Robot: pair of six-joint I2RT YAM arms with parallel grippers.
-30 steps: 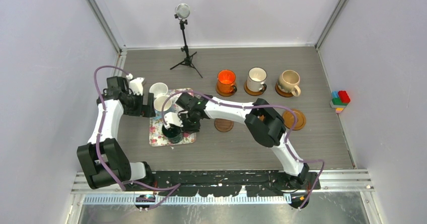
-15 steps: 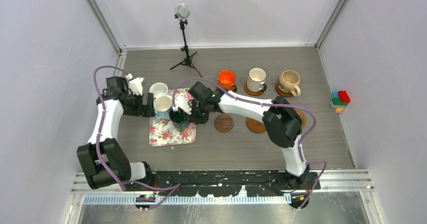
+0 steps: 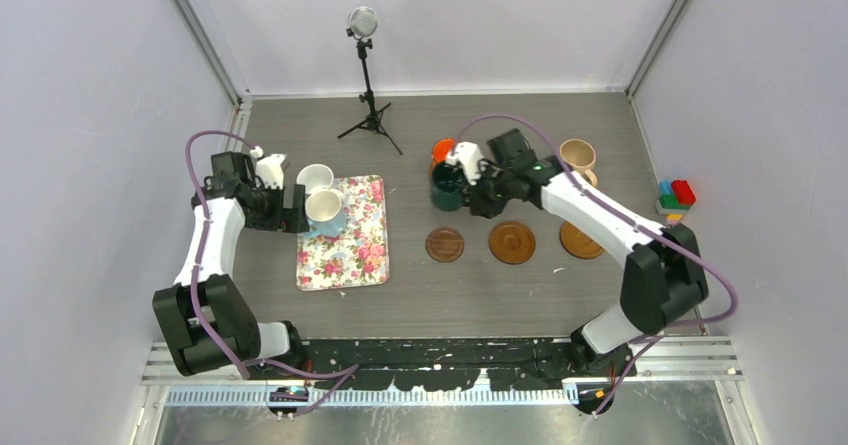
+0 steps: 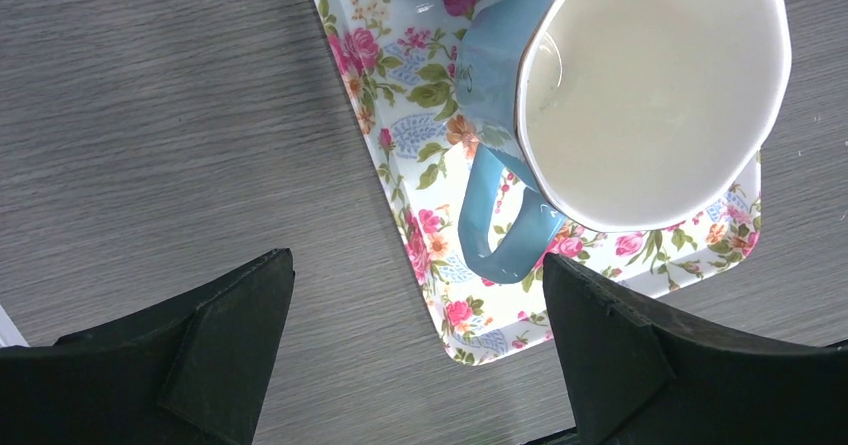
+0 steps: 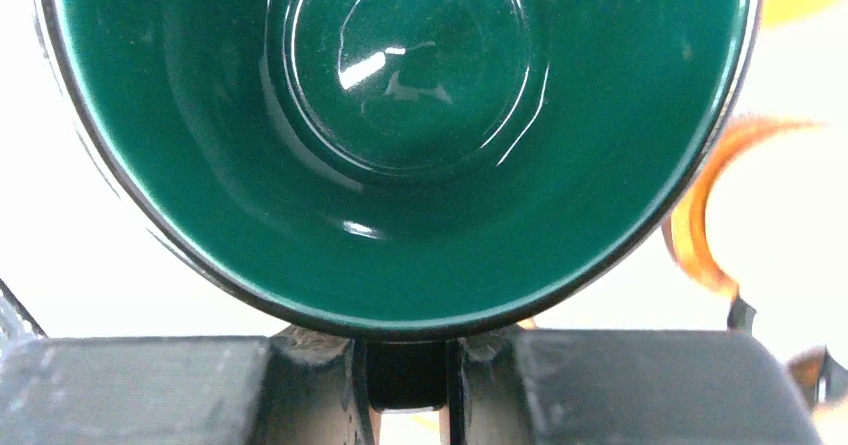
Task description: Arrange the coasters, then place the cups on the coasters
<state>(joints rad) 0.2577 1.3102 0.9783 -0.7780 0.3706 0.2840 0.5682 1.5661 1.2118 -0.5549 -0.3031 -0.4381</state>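
Note:
The right gripper will next take the dark green cup (image 3: 446, 188) to the right in the top view, then down onto the bare coaster nearest the blocks.
My right gripper (image 3: 468, 183) is shut on the handle of the dark green cup (image 3: 446, 188), holding it in the air just in front of the orange cup (image 3: 443, 150). In the right wrist view the green cup (image 5: 400, 135) fills the frame, its handle pinched between the fingers (image 5: 310, 385). Three bare coasters lie in a row: a small dark one (image 3: 445, 244), a middle one (image 3: 511, 242) and a right one (image 3: 582, 239). The beige cup (image 3: 578, 155) stands at the back right. My left gripper (image 4: 415, 265) is open beside the light blue cup (image 4: 640, 85), its fingers either side of the handle (image 4: 505, 230) without touching it.
The floral tray (image 3: 350, 255) holds the light blue cup (image 3: 325, 208); a white cup (image 3: 315, 177) stands at its back left corner. A microphone stand (image 3: 366, 85) rises at the back. Coloured blocks (image 3: 676, 201) sit at the right wall. My right arm hides the spot between the orange and beige cups.
My right gripper shut on the green cup on the tray, lifted it and carried it right and back to the orange cup. The left arm stayed put.

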